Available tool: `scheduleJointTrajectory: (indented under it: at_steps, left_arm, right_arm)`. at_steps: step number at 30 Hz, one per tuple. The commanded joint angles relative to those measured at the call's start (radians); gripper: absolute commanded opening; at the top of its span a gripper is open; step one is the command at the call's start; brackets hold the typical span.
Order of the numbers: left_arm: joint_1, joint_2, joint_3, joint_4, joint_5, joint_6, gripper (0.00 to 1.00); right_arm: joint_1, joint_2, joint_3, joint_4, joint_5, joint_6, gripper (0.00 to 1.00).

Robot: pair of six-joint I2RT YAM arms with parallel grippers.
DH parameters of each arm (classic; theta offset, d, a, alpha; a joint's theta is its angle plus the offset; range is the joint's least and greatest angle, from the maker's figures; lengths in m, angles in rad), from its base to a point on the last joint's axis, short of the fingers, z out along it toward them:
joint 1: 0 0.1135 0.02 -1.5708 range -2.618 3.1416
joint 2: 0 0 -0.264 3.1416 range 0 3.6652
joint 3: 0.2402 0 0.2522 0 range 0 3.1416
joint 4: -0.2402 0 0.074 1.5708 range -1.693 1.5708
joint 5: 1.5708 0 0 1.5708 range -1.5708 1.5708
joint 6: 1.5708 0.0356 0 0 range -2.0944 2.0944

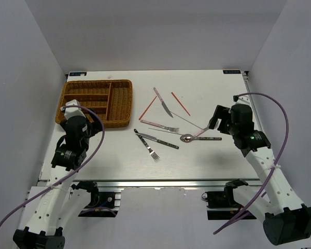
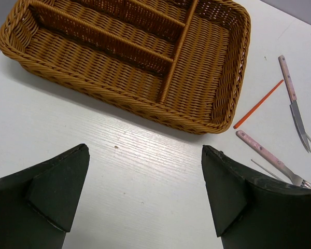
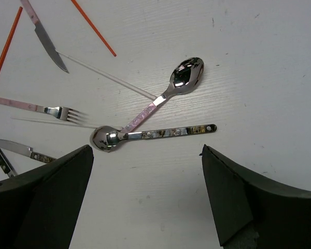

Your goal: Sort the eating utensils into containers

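Observation:
The slanted pink handle (image 1: 201, 132) (image 3: 142, 117) lies below my right gripper, to the left in the top view, so next I should lower the gripper that way and turn it to match.
The brown wicker tray (image 1: 123, 104) stands at the far left; in the left wrist view (image 2: 145, 98) its long compartments show no utensil. The utensils lie loose mid-table: a pink-handled knife (image 1: 163, 102), two orange chopsticks (image 1: 180, 104) (image 1: 147, 108), a pink-handled fork (image 1: 159, 125), a dark-handled spoon (image 3: 160, 133) crossed by a pink-handled spoon (image 3: 171, 91), a dark-handled knife (image 1: 158, 140) and a fork (image 1: 147, 146). My left gripper (image 2: 145, 150) is open and empty above the table just in front of the tray. My right gripper (image 3: 147, 150) is open and empty, just on the near side of the dark-handled spoon.
A thin pale stick (image 3: 109, 75) lies between the knife tip and the spoons. White walls close in the table on the left, back and right. The table's near edge (image 1: 160, 180) runs just beyond both arm bases.

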Motion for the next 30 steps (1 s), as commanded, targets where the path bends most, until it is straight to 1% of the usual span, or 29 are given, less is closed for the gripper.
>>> scheduleJointTrajectory:
  at_steps: [1,8,11,14,15,19,21,22,23,24,26,27,28,30]
  left_arm:
    - [0.004,-0.011,-0.005,0.019,0.01,0.003,0.98]
    - [0.003,-0.009,-0.007,0.019,0.013,0.003,0.98]
    - [0.004,-0.006,-0.004,0.017,0.011,0.003,0.98]
    - [0.004,-0.006,-0.005,0.017,0.015,0.001,0.98]
    - [0.004,-0.006,-0.007,0.017,0.015,0.001,0.98]
    - [0.004,0.003,-0.008,0.02,0.028,0.001,0.98]
    - [0.003,0.01,-0.008,0.02,0.034,0.001,0.98]
    - [0.004,0.015,-0.008,0.022,0.038,0.001,0.98]
    - [0.003,0.017,-0.008,0.022,0.039,0.001,0.98]
    - [0.003,0.018,-0.007,0.022,0.041,0.001,0.98]
    - [0.004,0.02,-0.01,0.022,0.044,0.001,0.98]
    - [0.003,0.02,-0.01,0.023,0.045,0.001,0.98]
    - [0.004,0.021,-0.01,0.023,0.045,0.001,0.98]
    - [0.004,0.024,-0.008,0.023,0.045,0.001,0.98]
  right_arm:
    - [0.001,0.002,0.048,-0.006,0.013,0.0,0.89]
    - [-0.001,-0.005,0.043,-0.015,0.021,0.001,0.89]
    - [0.001,0.002,0.028,0.014,-0.004,0.01,0.89]
    - [0.001,0.064,0.045,0.025,0.007,0.046,0.89]
    - [0.002,0.119,0.054,0.023,0.012,0.072,0.89]
    - [0.044,0.259,0.099,0.029,0.096,0.156,0.89]
    - [0.061,0.329,0.115,0.066,0.145,0.185,0.88]
    - [0.068,0.356,0.123,0.068,0.171,0.229,0.84]
    - [0.076,0.377,0.131,0.08,0.185,0.254,0.82]
    - [0.085,0.414,0.132,0.095,0.199,0.273,0.75]
    - [0.114,0.452,0.131,0.123,0.231,0.331,0.64]
    - [0.126,0.495,0.138,0.131,0.242,0.351,0.61]
    - [0.152,0.518,0.145,0.129,0.271,0.395,0.6]
    - [0.18,0.572,0.157,0.117,0.304,0.434,0.6]
